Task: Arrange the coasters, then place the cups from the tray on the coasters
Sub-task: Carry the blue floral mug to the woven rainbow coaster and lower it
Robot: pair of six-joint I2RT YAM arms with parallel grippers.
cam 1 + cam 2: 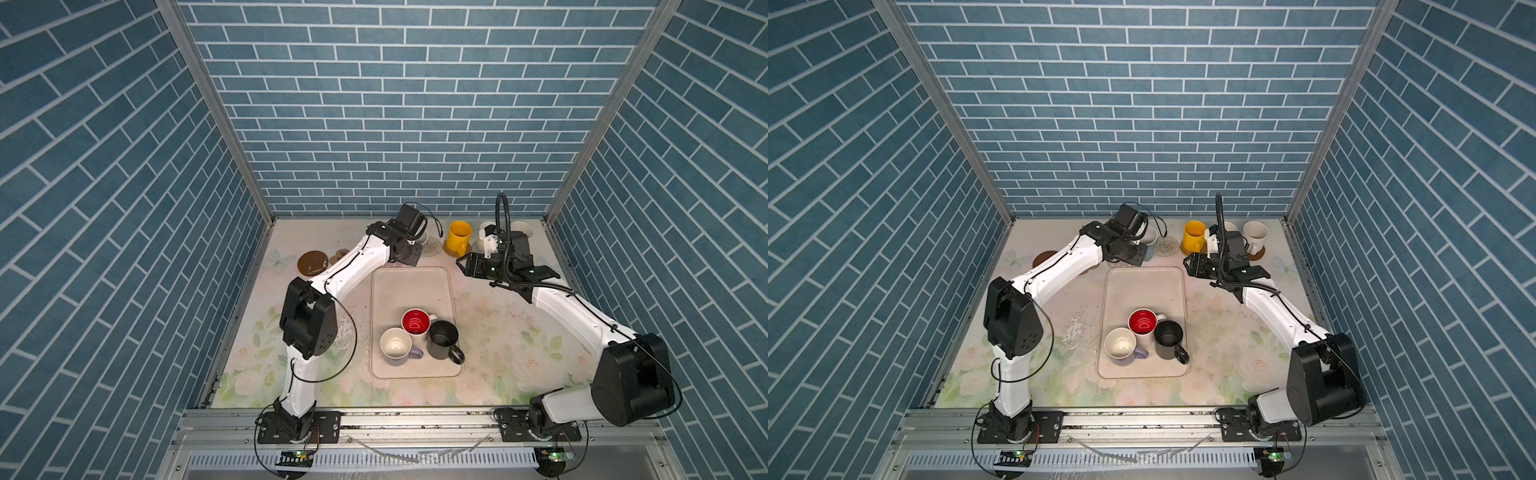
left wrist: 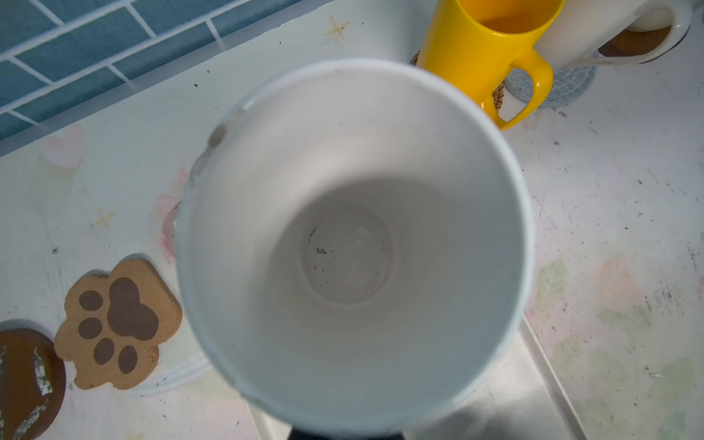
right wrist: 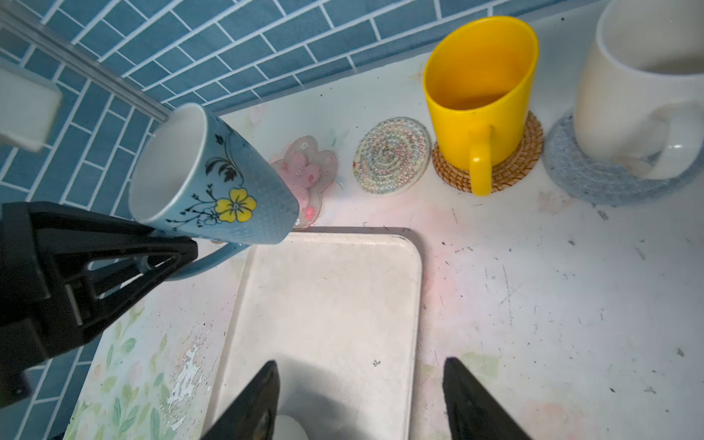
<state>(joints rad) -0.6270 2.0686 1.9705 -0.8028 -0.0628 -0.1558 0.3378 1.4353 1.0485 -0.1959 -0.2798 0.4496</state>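
Note:
The patterned round coaster (image 1: 1166, 247) is empty. My left gripper needs to move toward the yellow cup next and lower the flowered cup onto that coaster to release it there.
My left gripper (image 3: 179, 255) is shut on the handle of the light blue flowered cup (image 3: 213, 179), which hangs tilted over the tray's far left corner beside the pink flower coaster (image 3: 308, 171). In the left wrist view its white inside (image 2: 350, 247) fills the frame. My right gripper (image 3: 361, 362) is open and empty over the cream tray (image 1: 390, 282). A red-lined cup (image 1: 416, 322), a black cup (image 1: 442, 338) and a lavender cup (image 1: 395, 341) stand in the tray. The yellow cup (image 3: 480, 87) sits on the rattan coaster (image 3: 529, 160), and a cream cup (image 3: 640, 84) on the blue knit coaster (image 3: 571, 179).
A bare patterned round coaster (image 3: 392, 154) lies between the flower and rattan ones. A paw coaster (image 2: 118, 324) and a brown disc (image 2: 23, 381) lie bare at the back left. Another cream cup (image 1: 1255, 235) stands far right on a brown disc (image 1: 1258, 251). The blue brick wall is close behind.

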